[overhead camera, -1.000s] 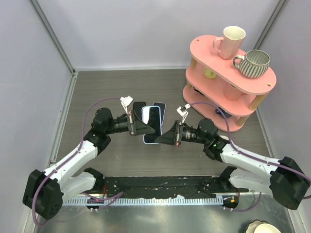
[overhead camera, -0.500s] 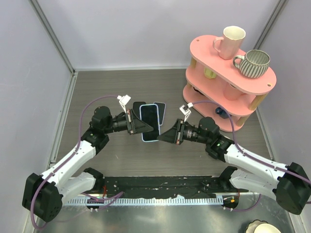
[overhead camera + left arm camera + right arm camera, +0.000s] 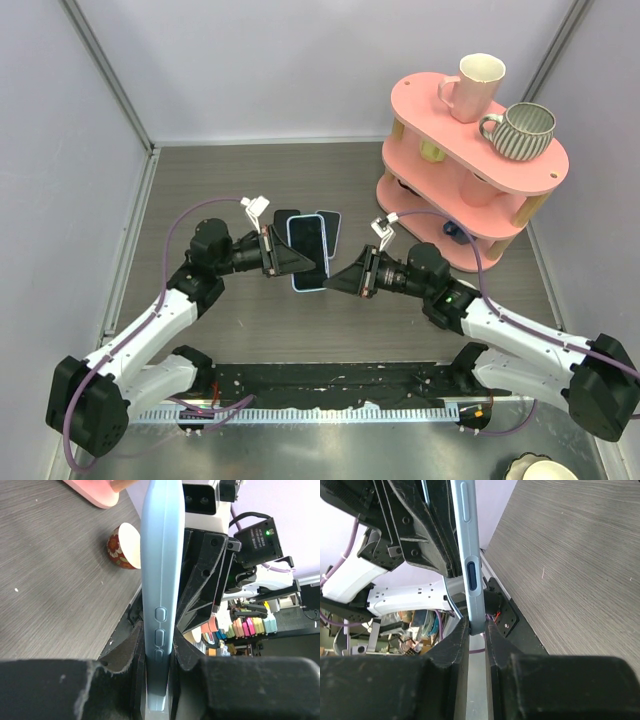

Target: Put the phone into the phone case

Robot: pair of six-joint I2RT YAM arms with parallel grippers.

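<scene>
The tabletop beside the two phones lies below, left of my left gripper in the top view, so next it needs to shift sideways and down to release the light blue phone (image 3: 297, 285).
The phone (image 3: 309, 246) shows its dark screen inside the light-blue rim of the phone case (image 3: 297, 285). It hangs above the table's middle between both arms. My left gripper (image 3: 298, 263) is shut on the left side. In the left wrist view the case (image 3: 160, 555) stands edge-on with its buttons between my left gripper's (image 3: 159, 642) jaws. My right gripper (image 3: 336, 281) is closed on the lower right corner. The right wrist view has the case's edge (image 3: 466, 545) pinched at the tip of my right gripper (image 3: 477, 629). Dark phone-shaped patches lie on the table behind.
A pink three-tier shelf (image 3: 455, 125) stands at the back right with a cream mug (image 3: 476, 84) and a striped mug (image 3: 523, 131) on top. A small red patterned cup (image 3: 122, 547) lies near its foot. Grey walls close the left, back and right. A black rail (image 3: 330, 385) runs along the near edge.
The phone and case have shifted slightly back and left with the left gripper. The right gripper has moved slightly right and kept its grip on the lower corner.
</scene>
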